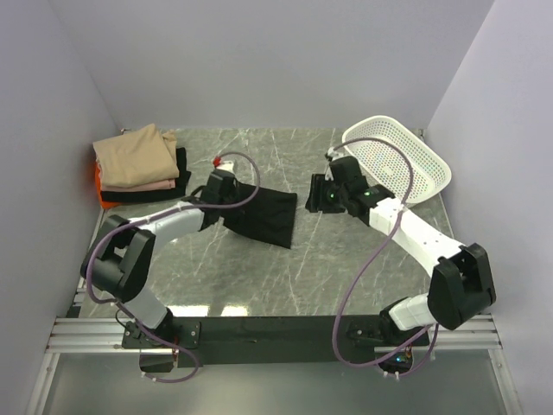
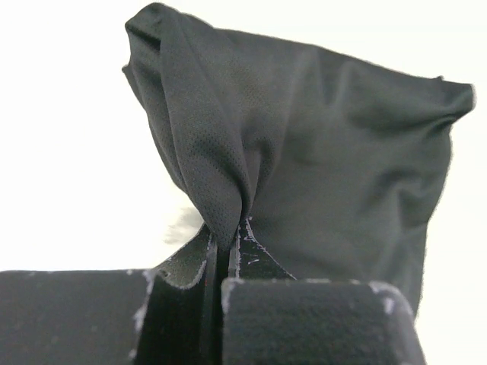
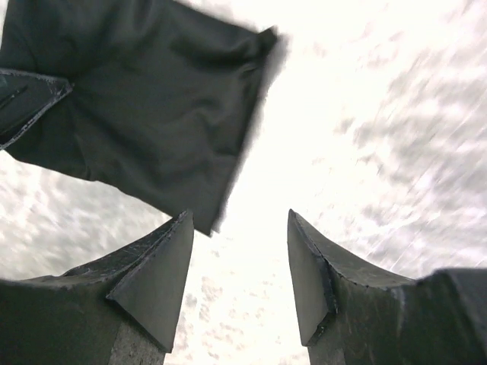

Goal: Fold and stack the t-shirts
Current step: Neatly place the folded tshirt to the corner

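Note:
I need to lift the folded t-shirt next with my left gripper, over the stack's tan top [image 1: 136, 157] to the gripper's left in the top view. Then I need to lower it and let it go.
A folded black t-shirt [image 1: 266, 213] lies at mid-table. My left gripper [image 1: 226, 197] is at its left edge, shut on a pinch of its cloth; in the left wrist view the black t-shirt [image 2: 319, 144] rises bunched from between the closed jaws of the left gripper [image 2: 228, 236]. My right gripper [image 1: 316, 195] hovers just right of the shirt, open and empty. In the right wrist view the right gripper [image 3: 240, 228] has a wide gap, with the black t-shirt [image 3: 144, 106] ahead at upper left. A stack of folded t-shirts [image 1: 138, 164], tan on top, sits at the back left.
A white perforated basket [image 1: 402, 156] stands tilted at the back right, behind the right arm. Grey walls close in the marble table [image 1: 285, 277] on three sides. Cables loop off both arms.

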Tool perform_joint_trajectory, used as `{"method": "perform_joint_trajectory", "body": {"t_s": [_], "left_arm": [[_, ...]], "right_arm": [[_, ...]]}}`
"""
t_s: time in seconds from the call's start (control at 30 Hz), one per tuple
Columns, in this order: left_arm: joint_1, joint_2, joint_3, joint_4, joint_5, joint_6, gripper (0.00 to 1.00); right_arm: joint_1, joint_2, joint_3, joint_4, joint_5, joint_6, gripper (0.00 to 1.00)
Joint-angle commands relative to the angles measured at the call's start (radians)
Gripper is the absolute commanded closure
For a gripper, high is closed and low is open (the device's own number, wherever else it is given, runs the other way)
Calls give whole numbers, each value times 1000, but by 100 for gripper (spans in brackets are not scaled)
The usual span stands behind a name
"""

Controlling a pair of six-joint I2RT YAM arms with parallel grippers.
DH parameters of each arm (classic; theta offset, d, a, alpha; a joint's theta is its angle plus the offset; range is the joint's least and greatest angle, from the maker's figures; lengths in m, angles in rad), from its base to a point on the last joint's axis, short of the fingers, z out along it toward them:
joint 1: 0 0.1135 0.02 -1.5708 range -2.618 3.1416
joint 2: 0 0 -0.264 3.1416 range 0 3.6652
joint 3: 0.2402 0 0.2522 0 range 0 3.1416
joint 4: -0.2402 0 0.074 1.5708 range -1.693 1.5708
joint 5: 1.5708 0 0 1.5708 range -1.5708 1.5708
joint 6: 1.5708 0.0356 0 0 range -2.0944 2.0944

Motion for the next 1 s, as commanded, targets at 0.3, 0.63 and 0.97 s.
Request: {"method": "perform_joint_trajectory", "body": {"t_s": [0.3,0.63,0.97], "left_arm": [[230,6,334,-186,-6,238,100],[358,196,702,-344,3,352,100],[497,317,991,-441,98,403,100]], "right_arm": [[-116,-18,53,118,-170,-72,40],[-166,13,2,200,-283,-80,40],[-181,-8,-24,223,-317,-81,40]]}}
